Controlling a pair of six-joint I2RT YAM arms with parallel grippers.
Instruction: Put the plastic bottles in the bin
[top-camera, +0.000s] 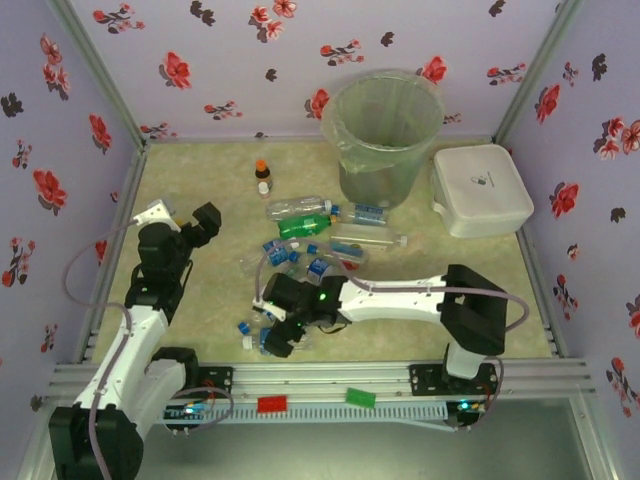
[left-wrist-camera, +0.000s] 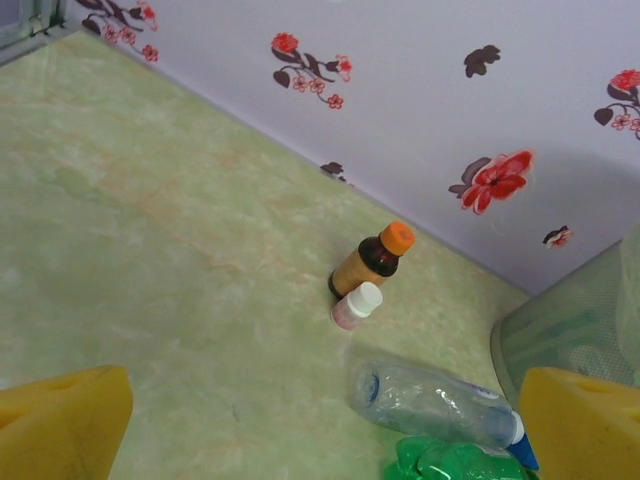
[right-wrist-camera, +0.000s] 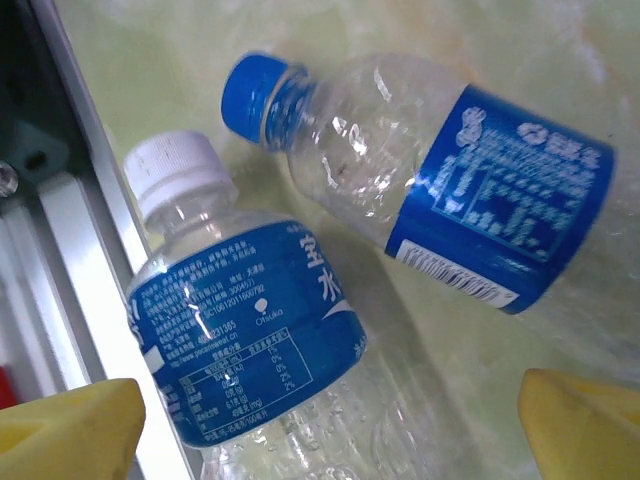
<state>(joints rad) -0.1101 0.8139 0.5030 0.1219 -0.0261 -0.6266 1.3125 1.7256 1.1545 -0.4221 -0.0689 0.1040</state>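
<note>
My right gripper is still too high to close, so I need to lower it until the blue label of the white-capped bottle (right-wrist-camera: 250, 335) is between its fingers.
Several plastic bottles (top-camera: 312, 238) lie scattered mid-table, clear and green, many with blue labels. The bin (top-camera: 384, 130) stands at the back with a clear bag liner. My right gripper (top-camera: 279, 337) hangs low over the near bottles, open. Between its yellow fingers (right-wrist-camera: 65, 430) lies a white-capped bottle (right-wrist-camera: 240, 340) with a blue label; a blue-capped bottle (right-wrist-camera: 440, 170) lies beside it. My left gripper (top-camera: 200, 227) is open at the left, empty, facing a clear bottle (left-wrist-camera: 440, 405) and a green bottle (left-wrist-camera: 450, 462).
A brown orange-capped bottle (left-wrist-camera: 372, 260) and a small white-capped vial (left-wrist-camera: 355, 305) stand near the back wall. A white lidded box (top-camera: 480, 188) sits right of the bin. The metal rail (right-wrist-camera: 60, 250) at the table's near edge runs close beside the white-capped bottle.
</note>
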